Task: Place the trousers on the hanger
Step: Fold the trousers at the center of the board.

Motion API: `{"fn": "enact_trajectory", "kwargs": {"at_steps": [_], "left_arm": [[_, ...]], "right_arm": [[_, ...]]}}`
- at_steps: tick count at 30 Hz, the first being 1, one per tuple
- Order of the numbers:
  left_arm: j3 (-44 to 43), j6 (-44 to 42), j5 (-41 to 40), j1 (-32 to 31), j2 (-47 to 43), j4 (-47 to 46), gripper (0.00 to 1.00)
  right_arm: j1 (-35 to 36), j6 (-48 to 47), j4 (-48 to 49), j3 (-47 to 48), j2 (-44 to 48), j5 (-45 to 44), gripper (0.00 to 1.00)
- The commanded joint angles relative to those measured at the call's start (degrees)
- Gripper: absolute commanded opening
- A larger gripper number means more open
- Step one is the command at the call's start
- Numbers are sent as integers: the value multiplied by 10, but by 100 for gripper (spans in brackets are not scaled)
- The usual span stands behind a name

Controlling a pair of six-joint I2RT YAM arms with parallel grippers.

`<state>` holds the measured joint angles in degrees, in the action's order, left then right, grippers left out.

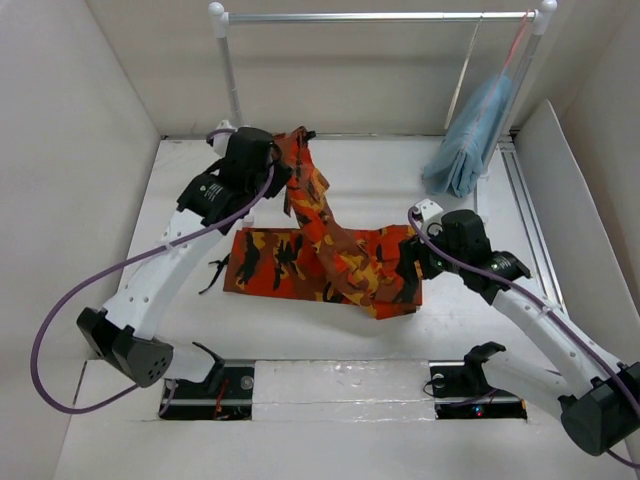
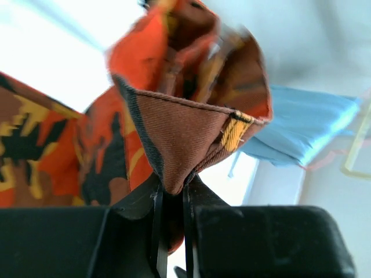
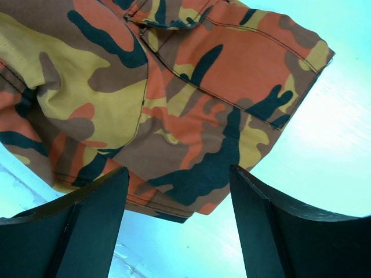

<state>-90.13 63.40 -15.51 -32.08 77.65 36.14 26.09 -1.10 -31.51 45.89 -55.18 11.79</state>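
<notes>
I will swing my left gripper back and down toward the tabletop by the trousers' flat end. I will lay the lifted end down so that the cloth lies along the table.
The camouflage trousers [image 1: 300,262] lie spread across the middle of the table, with one end lifted up to the far left. My left gripper [image 1: 284,176] is shut on that lifted end; in the left wrist view a brown fold of the trousers [image 2: 174,133] is pinched between the left gripper's [image 2: 172,188] jaws. My right gripper [image 1: 408,262] is open and empty, low over the trousers' right end [image 3: 174,87], with the right gripper's [image 3: 177,174] jaws wide apart. The cream hanger [image 1: 468,70] hangs from the rail at the back right, and part of it shows in the left wrist view [image 2: 358,139].
A light blue garment [image 1: 470,135] hangs on a pinkish-red hanger [image 1: 520,35] from the metal rail [image 1: 380,17] at the back right, beside the cream hanger. White walls close in on both sides. A metal track [image 1: 530,220] runs along the right.
</notes>
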Motion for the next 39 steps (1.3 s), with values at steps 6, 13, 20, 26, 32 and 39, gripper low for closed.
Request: {"fn": "enact_trajectory", "kwargs": {"at_steps": [6, 13, 20, 26, 32, 39], "left_arm": [[295, -31, -14, 239, -172, -117, 0], [445, -71, 2, 327, -169, -138, 0], [512, -33, -42, 327, -204, -86, 42], [446, -55, -145, 332, -208, -26, 98], [305, -152, -185, 318, -180, -33, 94], [452, -71, 41, 147, -130, -132, 76]], "right_arm": [[-19, -14, 22, 9, 6, 18, 75], [-24, -14, 15, 10, -10, 3, 79], [-30, -15, 43, -5, -48, 3, 86], [-17, 35, 121, -24, -98, 17, 85], [-24, 86, 215, -52, -179, 64, 91], [-43, 133, 270, -103, -227, 87, 35]]}}
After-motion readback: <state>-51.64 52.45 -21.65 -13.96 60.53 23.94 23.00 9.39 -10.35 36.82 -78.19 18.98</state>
